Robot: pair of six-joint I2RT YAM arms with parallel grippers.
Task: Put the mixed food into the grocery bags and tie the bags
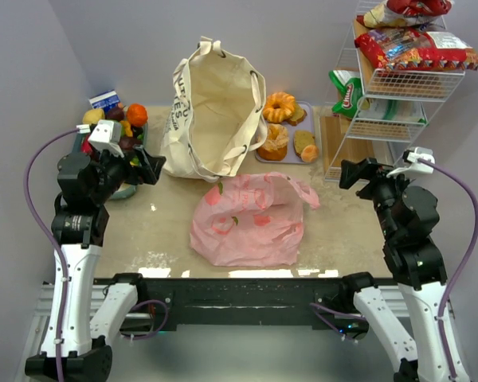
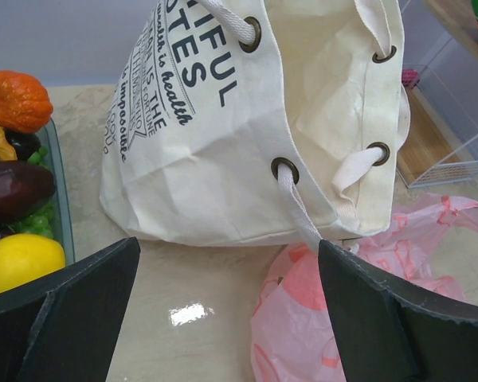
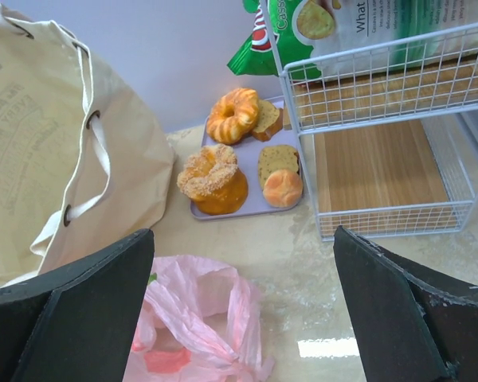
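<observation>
The left gripper moves outward and to its right in the top view next, fingers astride the tote's printed-side rim, which stands free there.
A cream canvas tote (image 1: 211, 111) with dark lettering stands open at the back centre; its side fills the left wrist view (image 2: 247, 135). A pink plastic bag (image 1: 251, 219) with red fruit prints lies flat in front of it. Pastries (image 1: 303, 157), among them an orange ring cake (image 1: 280, 107), sit on a lilac tray, also in the right wrist view (image 3: 231, 115). Red and green snack packets (image 1: 414, 49) rest on the wire rack. My left gripper (image 1: 153, 169) hovers open left of the tote. My right gripper (image 1: 349, 173) is open beside the rack, empty.
A teal plastic bin of toy fruit and vegetables (image 1: 119, 127) stands at the back left, close behind my left gripper. The white wire rack (image 1: 398, 103) with a wooden base fills the back right corner. Walls close in on both sides.
</observation>
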